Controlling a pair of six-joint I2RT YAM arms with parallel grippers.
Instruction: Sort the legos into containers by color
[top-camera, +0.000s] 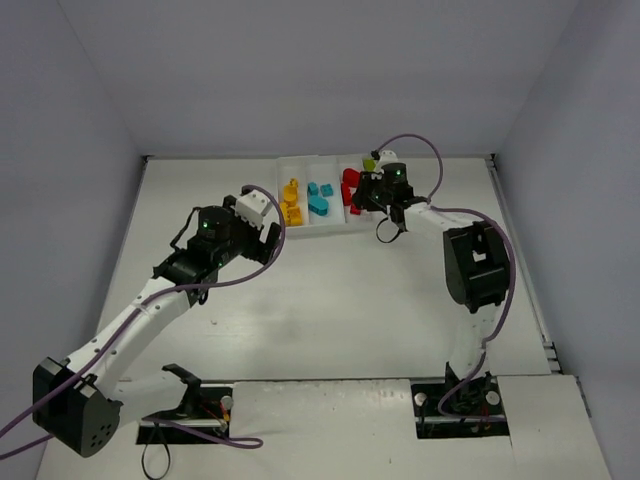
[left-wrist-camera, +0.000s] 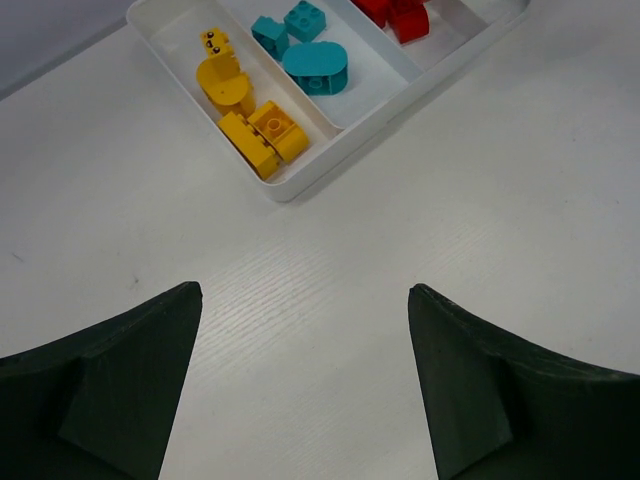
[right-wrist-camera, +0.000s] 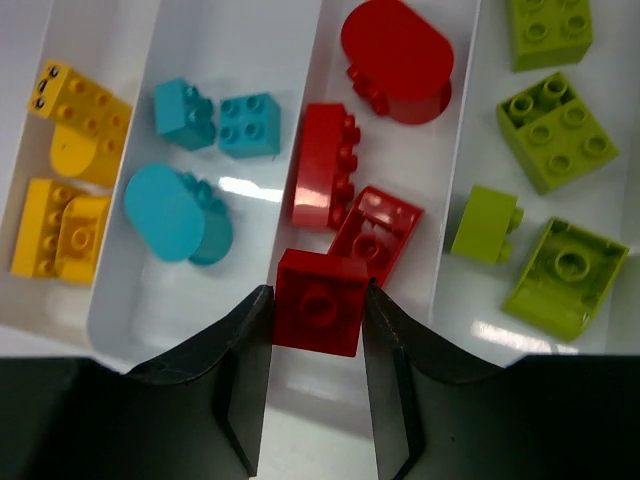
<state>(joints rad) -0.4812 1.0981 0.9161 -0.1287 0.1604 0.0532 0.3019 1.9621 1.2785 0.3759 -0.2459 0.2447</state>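
Observation:
I will move my right gripper outward over the gap (right-wrist-camera: 396, 158) by the long red brick and release the square brick, as the red compartment has only red legos.
The white tray (top-camera: 300, 228) has four long compartments holding yellow (right-wrist-camera: 70, 170), cyan (right-wrist-camera: 180, 210), red (right-wrist-camera: 320, 165) and lime green legos (right-wrist-camera: 545, 130). My right gripper (right-wrist-camera: 317, 290) is shut on a red square brick (right-wrist-camera: 320, 305) and holds it over the near end of the red compartment. In the top view the right gripper (top-camera: 372, 200) hangs over the tray's right part. My left gripper (left-wrist-camera: 305, 290) is open and empty above the bare table, just near-left of the tray (left-wrist-camera: 290, 190). The yellow legos (left-wrist-camera: 250, 110) and cyan legos (left-wrist-camera: 310, 65) show ahead of it.
The white table (top-camera: 330, 300) is boxed in by grey walls at the back and sides. Purple cables loop off both arms. The tray divider (right-wrist-camera: 465, 100) separates the red and green compartments.

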